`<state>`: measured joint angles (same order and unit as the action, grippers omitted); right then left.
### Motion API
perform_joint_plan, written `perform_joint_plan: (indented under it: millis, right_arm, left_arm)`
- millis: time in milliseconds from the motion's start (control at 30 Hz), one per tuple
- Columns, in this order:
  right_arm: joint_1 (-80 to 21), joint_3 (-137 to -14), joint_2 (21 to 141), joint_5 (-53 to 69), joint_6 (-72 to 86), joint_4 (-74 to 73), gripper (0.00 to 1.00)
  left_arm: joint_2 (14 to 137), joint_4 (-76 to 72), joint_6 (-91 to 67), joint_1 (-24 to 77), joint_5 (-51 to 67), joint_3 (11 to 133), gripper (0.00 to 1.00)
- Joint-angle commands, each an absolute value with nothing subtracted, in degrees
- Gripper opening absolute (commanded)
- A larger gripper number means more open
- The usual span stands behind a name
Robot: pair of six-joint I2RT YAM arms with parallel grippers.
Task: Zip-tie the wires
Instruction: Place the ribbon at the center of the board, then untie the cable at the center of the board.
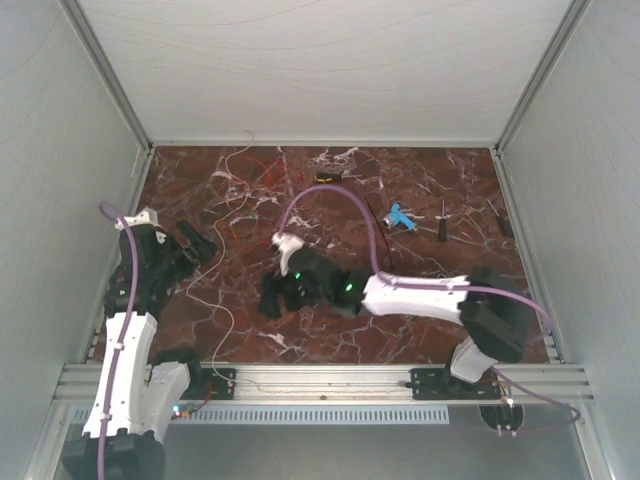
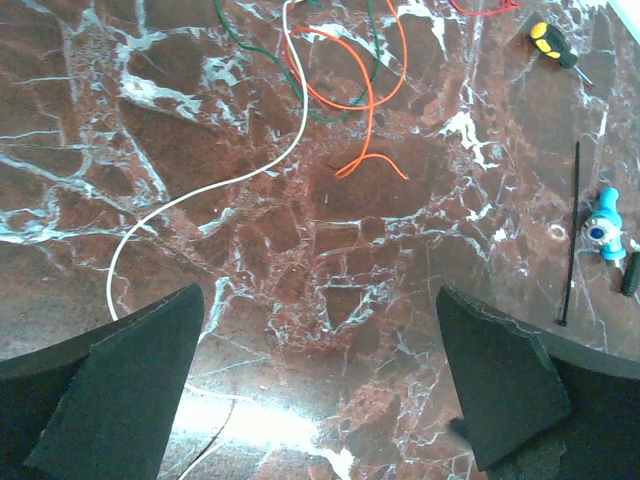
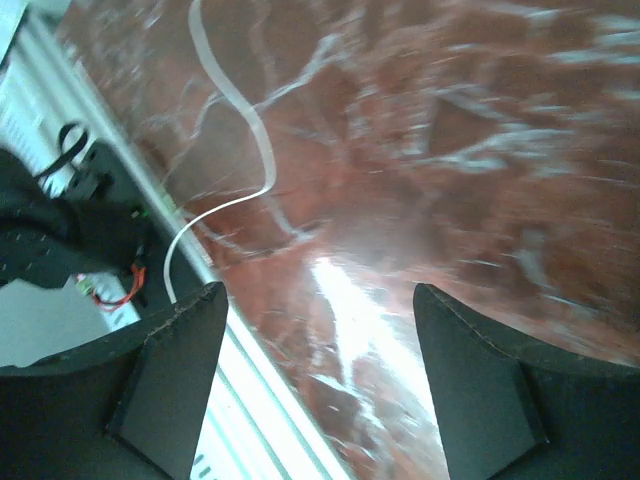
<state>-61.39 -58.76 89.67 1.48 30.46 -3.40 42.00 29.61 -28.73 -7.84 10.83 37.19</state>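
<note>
I will move my right gripper toward the left in the top view and down onto the white wire near the bar (image 1: 230, 330) (image 3: 250, 195) next, because this part of the wire strays from the other loops.
The wires (image 1: 250, 178) lie in loose loops at the back left of the marble table. In the left wrist view a white strand (image 2: 205, 195), orange strands (image 2: 368, 95), green ones (image 2: 240, 50) and a red one (image 2: 480, 8) curl ahead of my fingers. The zip tie (image 2: 572, 235) is a thin black strip lying straight at the right of that view. My left gripper (image 1: 196, 240) is open and empty, short of the wires. My right gripper (image 1: 270, 300) is open and empty, low over the table near its front edge, with a white strand (image 3: 250, 130) ahead of it.
A black-and-yellow tool (image 1: 327, 177) lies at the back middle and also shows in the left wrist view (image 2: 552, 42). A small blue object (image 1: 400, 217) and two screwdrivers (image 1: 441, 222) lie right of centre. The metal rail (image 1: 320, 378) bounds the front edge. White walls close in three sides.
</note>
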Motion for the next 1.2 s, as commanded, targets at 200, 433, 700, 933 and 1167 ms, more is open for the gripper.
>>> perform_joint_plan:
  millis: [200,433,700,933,1167]
  right_arm:
    - [-73.3,-63.1,112.6,-1.7,30.4,30.4,0.7]
    - [-74.5,-69.5,122.1,-2.8,31.1,34.1,0.65]
    - [-74.4,-72.3,124.3,-5.9,29.0,33.1,0.0]
    - [-71.2,-72.2,105.3,-2.0,16.5,10.3,0.0]
    - [-66.8,-86.3,92.0,-7.2,5.5,-17.3,0.0]
  left_arm:
    - [37.8,28.5,-28.5,-7.8,6.4,38.5,1.0]
    - [38.1,28.5,-28.5,-7.9,6.9,38.7,1.0]
    - [37.6,28.3,-28.4,-7.9,6.9,38.5,1.0]
    - [39.4,28.6,-27.9,-8.0,10.7,40.4,1.0]
    - [42.9,23.1,-29.7,-7.9,20.0,42.2,1.0]
